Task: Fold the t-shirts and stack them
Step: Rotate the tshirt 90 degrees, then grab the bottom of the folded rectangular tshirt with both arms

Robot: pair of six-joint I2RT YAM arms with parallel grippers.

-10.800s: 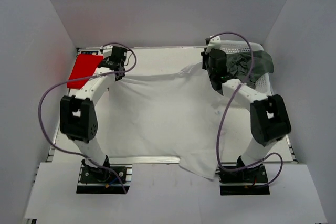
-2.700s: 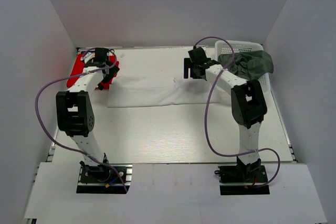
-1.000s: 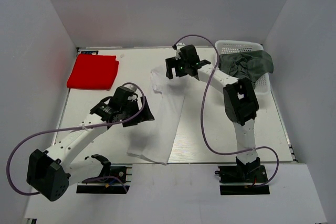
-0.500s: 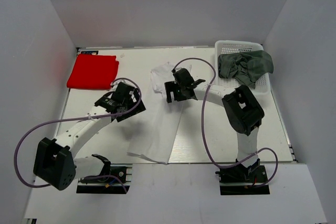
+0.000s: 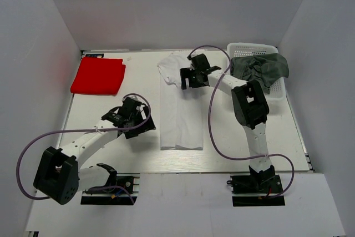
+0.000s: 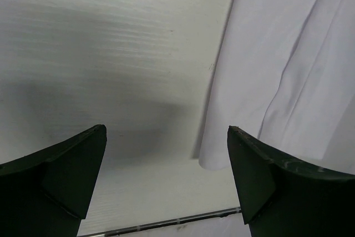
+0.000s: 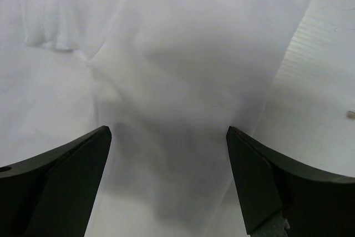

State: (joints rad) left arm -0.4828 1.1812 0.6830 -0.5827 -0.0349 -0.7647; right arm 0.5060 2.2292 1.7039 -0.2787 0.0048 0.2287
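Observation:
I need to move my left gripper down and back next, onto the shirt hem's near corner (image 5: pixel 162 147) (image 6: pixel 211 161), which lies below it, back and to its right in the top view.
The white t-shirt (image 5: pixel 180 112) lies flat as a long narrow strip running from the far middle of the table toward the near edge. My right gripper (image 5: pixel 186 81) hovers open over its far end; in the right wrist view white cloth (image 7: pixel 183 70) fills the space under the spread gripper (image 7: pixel 168 130), nothing held. My left gripper (image 5: pixel 145 126) stands open just left of the strip's near part; its wrist view shows the gripper (image 6: pixel 166 130) above bare table with the shirt's near corner (image 6: pixel 222 148) at right. A folded red t-shirt (image 5: pixel 99 76) rests at back left. The dark grey-green t-shirt (image 5: pixel 260 69) is bunched in the basket.
A white lattice basket (image 5: pixel 252 45) stands at the back right corner, the dark shirt spilling over its rim. White walls close in the table on three sides. A metal rail (image 6: pixel 166 225) runs along the near table edge.
The white t-shirt, slanted and rumpled half a second ago, now lies as a straight strip. My right gripper has moved back toward its far end. The left gripper has shifted slightly nearer.

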